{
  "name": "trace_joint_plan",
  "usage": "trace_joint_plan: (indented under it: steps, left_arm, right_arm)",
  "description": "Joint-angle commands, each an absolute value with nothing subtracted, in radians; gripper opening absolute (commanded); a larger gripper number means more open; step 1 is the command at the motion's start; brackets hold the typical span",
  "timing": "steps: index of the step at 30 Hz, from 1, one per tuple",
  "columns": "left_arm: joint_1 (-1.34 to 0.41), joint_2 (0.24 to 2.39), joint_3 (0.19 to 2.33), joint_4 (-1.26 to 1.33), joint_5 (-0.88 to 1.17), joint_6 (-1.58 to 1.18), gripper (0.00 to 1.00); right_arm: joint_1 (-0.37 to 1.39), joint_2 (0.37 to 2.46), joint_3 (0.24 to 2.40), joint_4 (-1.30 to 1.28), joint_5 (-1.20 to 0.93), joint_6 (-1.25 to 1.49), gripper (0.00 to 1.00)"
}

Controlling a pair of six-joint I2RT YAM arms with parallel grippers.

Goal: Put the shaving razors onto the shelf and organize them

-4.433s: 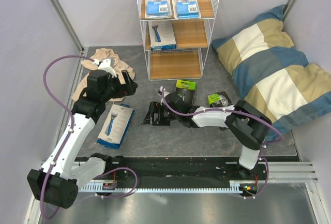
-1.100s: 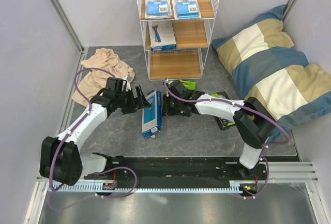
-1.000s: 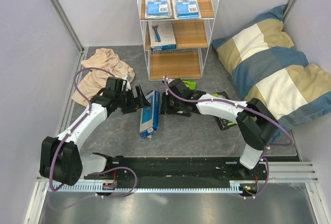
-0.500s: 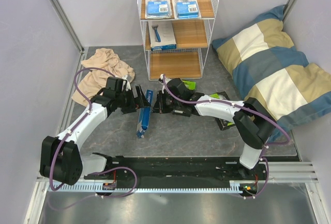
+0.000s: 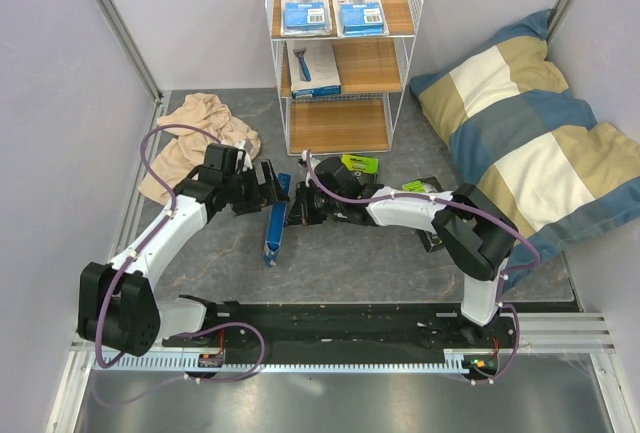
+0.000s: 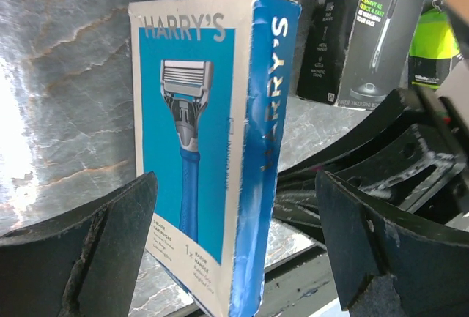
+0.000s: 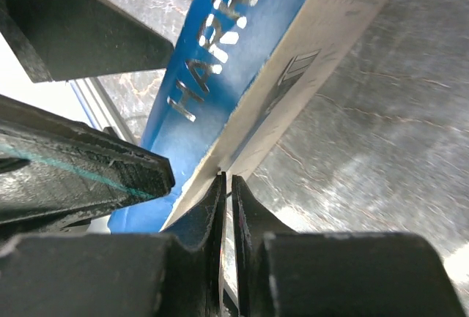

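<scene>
I should next lower my left gripper slightly, with the pack's blue edge between its open fingers, and then close it on the pack's broad sides.
A white-and-blue razor pack (image 5: 272,231) stands on its long edge on the table, between the wide-open fingers of my left gripper (image 5: 271,189). In the left wrist view the pack (image 6: 198,134) shows its razor picture, and neither pad of that gripper (image 6: 234,240) touches it. My right gripper (image 5: 298,207) is shut, its tips (image 7: 226,181) pressed against the pack's white back (image 7: 308,46). The shelf (image 5: 345,103) holds two blister cards (image 5: 305,5) (image 5: 358,5) on its top board and one white pack (image 5: 312,68) on the middle board. Two black-and-green boxes (image 5: 358,164) (image 5: 428,193) lie on the table.
A crumpled beige cloth (image 5: 200,133) lies left of the shelf, behind my left arm. A large striped pillow (image 5: 530,133) fills the right side. Grey walls close in on both sides. The shelf's bottom board (image 5: 338,125) is bare.
The right gripper pushed the pack left and tipped it from leaning to standing on edge. The pack now sits between the left gripper's open fingers, which edged slightly toward the shelf.
</scene>
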State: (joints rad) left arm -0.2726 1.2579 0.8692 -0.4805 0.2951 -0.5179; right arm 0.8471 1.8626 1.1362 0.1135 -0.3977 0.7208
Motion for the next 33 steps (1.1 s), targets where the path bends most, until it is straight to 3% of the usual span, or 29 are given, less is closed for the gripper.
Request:
trace_joint_plan:
  steps: [1,13,30,33]
  left_arm:
    - [-0.276,1.249,0.913,-0.500,0.262,-0.465,0.95]
    - [-0.276,1.284,0.910,-0.517,0.230,-0.459,0.91]
    - [-0.276,1.336,0.919,-0.520,0.201,-0.431,0.72]
    - [-0.276,1.354,0.925,-0.519,0.198,-0.428,0.65]
  right_arm:
    - [0.862,1.882,1.186,0.195,-0.433,0.741,0.13]
    - [0.867,1.884,1.193,0.209,-0.437,0.759,0.14]
    - [0.862,1.786,1.129,0.078,-0.370,0.670,0.15]
    - [0.856,1.756,1.098,0.063,-0.357,0.660,0.17]
